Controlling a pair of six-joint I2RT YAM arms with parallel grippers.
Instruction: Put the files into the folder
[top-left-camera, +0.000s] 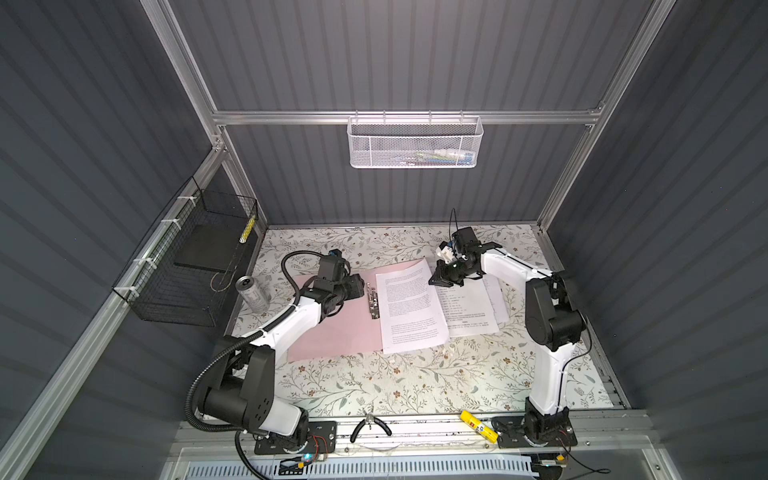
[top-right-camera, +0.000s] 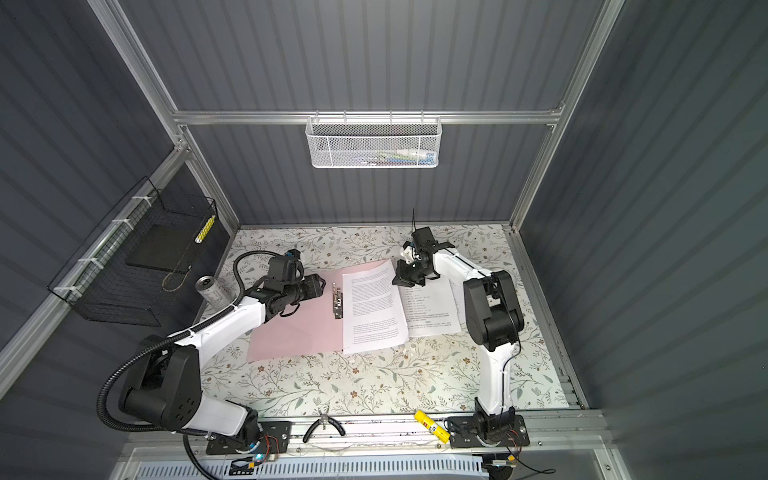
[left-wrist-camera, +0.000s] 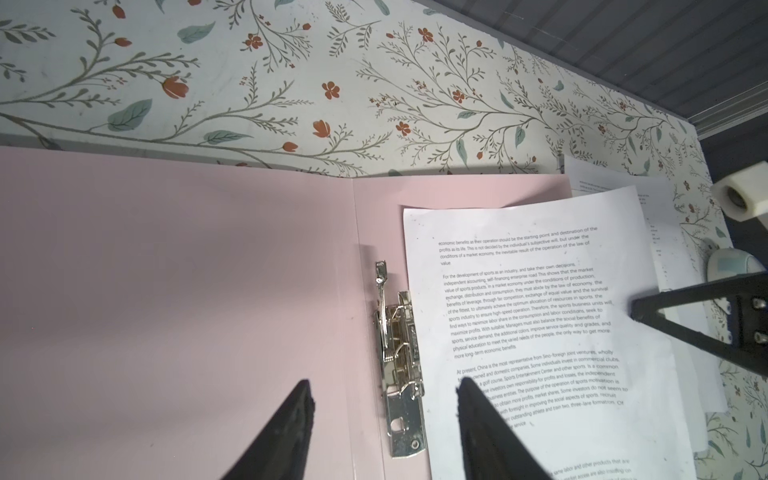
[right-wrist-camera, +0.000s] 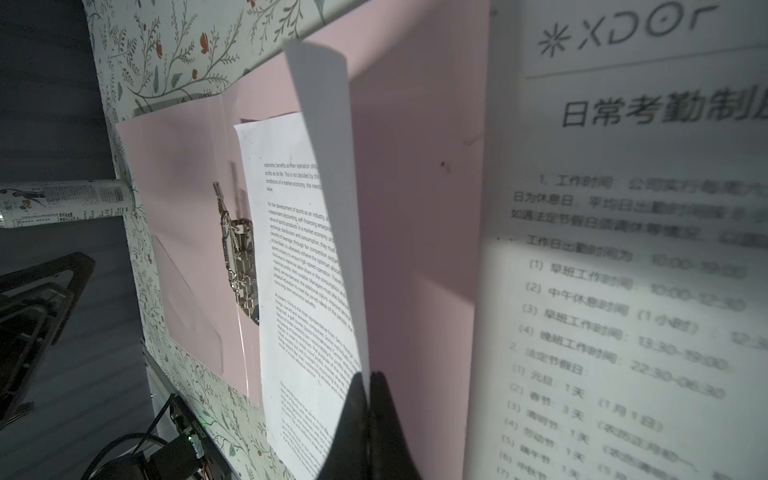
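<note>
My right gripper will shift the sheet outward and toward the metal clip (top-left-camera: 372, 305) (right-wrist-camera: 238, 260), then release the sheet's edge, because the sheet's near end sticks out past the folder.
The pale-pink folder (top-left-camera: 328, 332) (top-right-camera: 291, 336) lies open on the table, its metal clip (top-left-camera: 372, 305) (left-wrist-camera: 399, 353) along the spine. One printed sheet of the files (top-left-camera: 409, 307) (top-right-camera: 374, 307) (left-wrist-camera: 532, 311) rests on the folder's right half. My right gripper (top-left-camera: 433, 281) (top-right-camera: 399, 279) (right-wrist-camera: 369, 376) is shut on that sheet's far right edge, which curls upward (right-wrist-camera: 320, 124). More sheets (top-left-camera: 469, 307), one with a bold heading (right-wrist-camera: 623, 249), lie to the right, partly under it. My left gripper (top-left-camera: 360, 287) (left-wrist-camera: 384, 384) hovers open above the clip, holding nothing.
A silver can (top-left-camera: 253, 295) stands left of the folder by a black wire basket (top-left-camera: 183, 266). A white mesh basket (top-left-camera: 415, 141) hangs on the back wall. Pliers (top-left-camera: 370, 426) and a yellow tool (top-left-camera: 478, 424) lie on the front rail.
</note>
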